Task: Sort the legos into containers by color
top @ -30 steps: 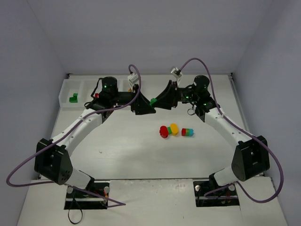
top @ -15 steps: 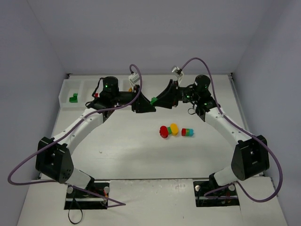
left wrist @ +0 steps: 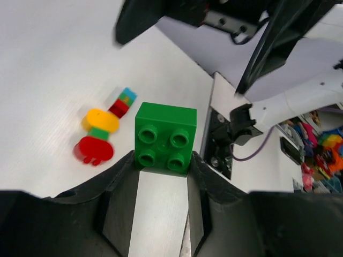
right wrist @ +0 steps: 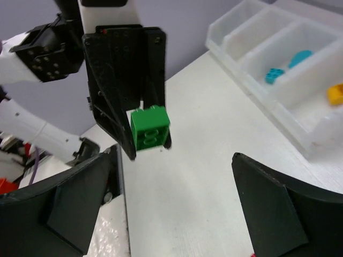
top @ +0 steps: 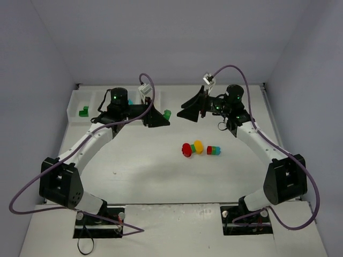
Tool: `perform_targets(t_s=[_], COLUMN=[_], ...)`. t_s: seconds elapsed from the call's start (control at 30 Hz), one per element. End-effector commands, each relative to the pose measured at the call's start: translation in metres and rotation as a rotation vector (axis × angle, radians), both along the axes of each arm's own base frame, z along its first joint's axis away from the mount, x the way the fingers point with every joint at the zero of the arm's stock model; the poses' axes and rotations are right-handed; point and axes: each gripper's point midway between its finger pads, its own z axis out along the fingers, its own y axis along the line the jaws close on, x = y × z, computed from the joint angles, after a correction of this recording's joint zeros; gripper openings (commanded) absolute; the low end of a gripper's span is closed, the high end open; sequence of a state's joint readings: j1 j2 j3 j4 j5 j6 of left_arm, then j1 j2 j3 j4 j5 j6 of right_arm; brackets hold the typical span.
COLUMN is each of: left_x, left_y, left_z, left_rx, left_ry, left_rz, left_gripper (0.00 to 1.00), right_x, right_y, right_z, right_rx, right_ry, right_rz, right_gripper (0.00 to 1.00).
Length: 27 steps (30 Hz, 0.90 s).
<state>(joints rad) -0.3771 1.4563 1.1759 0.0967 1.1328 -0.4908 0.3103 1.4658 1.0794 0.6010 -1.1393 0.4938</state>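
I should next swing my left gripper over the container holding a green brick (top: 81, 105) and let go of my matching brick, because the container is to the left of my left gripper in the top view.
A green brick (left wrist: 165, 138) is pinched between the fingers of my left gripper (left wrist: 162, 160), which is shut on it. In the top view the brick (top: 167, 113) hangs above the table, just right of the containers (top: 71, 110). My right gripper (right wrist: 177, 187) stands wide open with nothing in it, facing the held brick (right wrist: 150, 127) from a short distance. In the top view that open gripper (top: 187, 110) is right of the brick. Two multicoloured stacks lie mid-table: a red, green and yellow stack (top: 192, 148) and a red, green and blue stack (top: 214, 150).
The translucent tray (right wrist: 236, 51) runs along the back left. One compartment holds a green brick (top: 83, 112), another cyan pieces (right wrist: 276, 75), another a yellow piece (right wrist: 335, 93). Purple cables loop over both arms. White walls close the table on three sides.
My left gripper has shut on the green brick and carried it a little left. My right gripper has let the brick go, opened wide and drawn back to the right.
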Motion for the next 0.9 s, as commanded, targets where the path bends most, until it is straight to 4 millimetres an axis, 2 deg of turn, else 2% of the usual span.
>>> perform_targets(t_s=[0.0,0.03,0.1,0.13,0.2,0.27,0.3,0.33,0.37,0.4,0.43,0.57,0.6,0.63,0.67,0.73,0.77,0.8,0.83,0.87], left_x=[0.023,0.032,0.056,0.08,0.103,0.122,0.131,0.137,0.143,0.15,0.159,0.186,0.188,0.201,0.203,0.211,0.219,0.222,0.226,0.233], left_y=[0.043,0.059,0.095,0.136,0.189,0.257,0.276,0.303,0.325,0.34,0.359,0.402,0.408,0.417,0.427,0.433,0.438,0.442,0.443,0.445], left_z=[0.008,-0.006,-0.012,-0.018,-0.02,-0.036,-0.025,-0.037,-0.039,-0.029,-0.045,-0.063,-0.071,-0.077,-0.081,-0.097,-0.088,-0.098,-0.097,-0.087], left_rx=[0.043,0.093,0.132,0.173,0.233,0.359,0.374,0.416,0.461,0.481,0.527,0.63,0.656,0.671,0.682,0.707,0.701,0.72,0.726,0.717], left_ry=[-0.095,-0.035,-0.009,0.015,0.034,0.095,0.081,0.134,0.144,0.137,0.177,0.23,0.266,0.281,0.303,0.348,0.322,0.341,0.332,0.307], left_rz=[0.149,0.225,0.38,0.557,0.778,1.051,1.123,1.205,1.286,1.331,1.365,1.435,1.44,1.446,1.46,1.45,1.464,1.465,1.459,1.467], left_gripper=[0.04,0.04,0.04,0.04,0.04,0.04,0.04,0.04,0.04,0.04,0.04,0.05,0.06,0.09,0.09,0.1,0.18,0.21,0.25,0.32], right_x=[0.021,0.03,0.033,0.033,0.03,0.026,0.025,0.024,0.022,0.02,0.019,0.011,0.01,0.009,0.008,0.006,0.005,0.004,0.004,0.003], right_y=[-0.024,-0.034,-0.042,-0.044,-0.047,-0.049,-0.05,-0.05,-0.052,-0.052,-0.053,-0.056,-0.057,-0.057,-0.058,-0.058,-0.059,-0.059,-0.059,-0.059], right_z=[0.024,0.02,0.017,0.014,0.012,0.005,0.002,-0.002,-0.005,-0.007,-0.009,-0.011,-0.014,-0.015,-0.014,-0.018,-0.018,-0.022,-0.024,-0.025], right_rx=[0.02,0.012,-0.002,-0.011,-0.022,-0.032,-0.039,-0.048,-0.054,-0.059,-0.063,-0.07,-0.077,-0.079,-0.081,-0.089,-0.09,-0.094,-0.096,-0.098], right_ry=[-0.081,-0.057,-0.046,-0.037,-0.04,-0.025,-0.02,-0.005,-0.004,0.005,0.009,0.003,0.0,0.0,-0.004,0.002,0.002,0.009,0.012,0.015], right_rz=[-0.15,-0.205,-0.241,-0.253,-0.269,-0.275,-0.281,-0.285,-0.287,-0.288,-0.294,-0.303,-0.305,-0.305,-0.308,-0.305,-0.307,-0.308,-0.306,-0.304], right_gripper=[0.94,0.94,0.93,0.94,0.93,0.94,0.94,0.94,0.94,0.94,0.93,0.93,0.93,0.93,0.93,0.93,0.93,0.93,0.93,0.93])
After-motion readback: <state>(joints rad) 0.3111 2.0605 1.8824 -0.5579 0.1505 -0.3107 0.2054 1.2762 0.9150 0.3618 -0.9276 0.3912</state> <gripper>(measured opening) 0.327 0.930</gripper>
